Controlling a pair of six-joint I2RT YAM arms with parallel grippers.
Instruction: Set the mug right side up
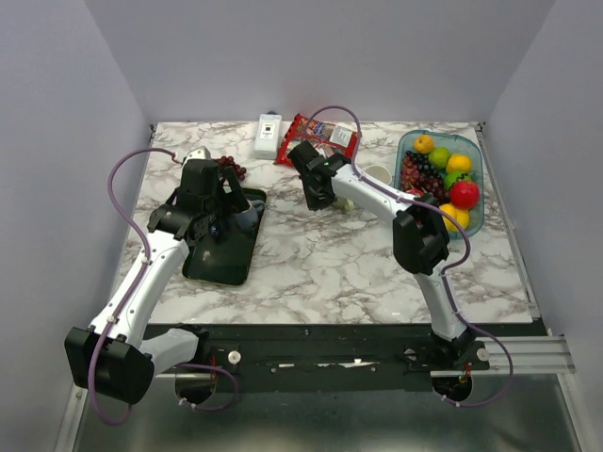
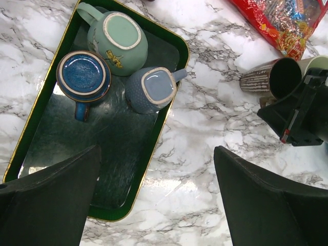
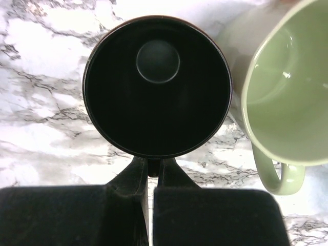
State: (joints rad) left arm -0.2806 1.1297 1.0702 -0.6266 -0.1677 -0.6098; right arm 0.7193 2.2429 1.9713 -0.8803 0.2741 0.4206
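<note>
I will move my left gripper down and to its left in the wrist view, onto the blue mug's handle (image 1: 216, 231) (image 2: 81, 111), because the handle is there below it, sticking out over bare tray.
Three mugs stand upside down on the dark green tray (image 2: 77, 169): a pale green one (image 2: 120, 38), a blue one (image 2: 83, 74) and a grey-blue one (image 2: 151, 88). My left gripper (image 2: 159, 205) is open and empty above the tray's near right edge; it also shows in the top view (image 1: 215, 218). My right gripper (image 3: 152, 166) is shut on the handle of a dark ribbed mug (image 3: 156, 84), whose mouth faces the wrist camera. From the left wrist view this mug (image 2: 271, 78) looks tilted. A light green mug (image 3: 287, 87) stands upright beside it.
A clear container of fruit (image 1: 476, 165) stands at the back right. A red snack bag (image 1: 320, 137), a white box (image 1: 268, 134) and dark grapes (image 1: 231, 168) lie along the back. The tray (image 1: 226, 254) lies left of centre.
</note>
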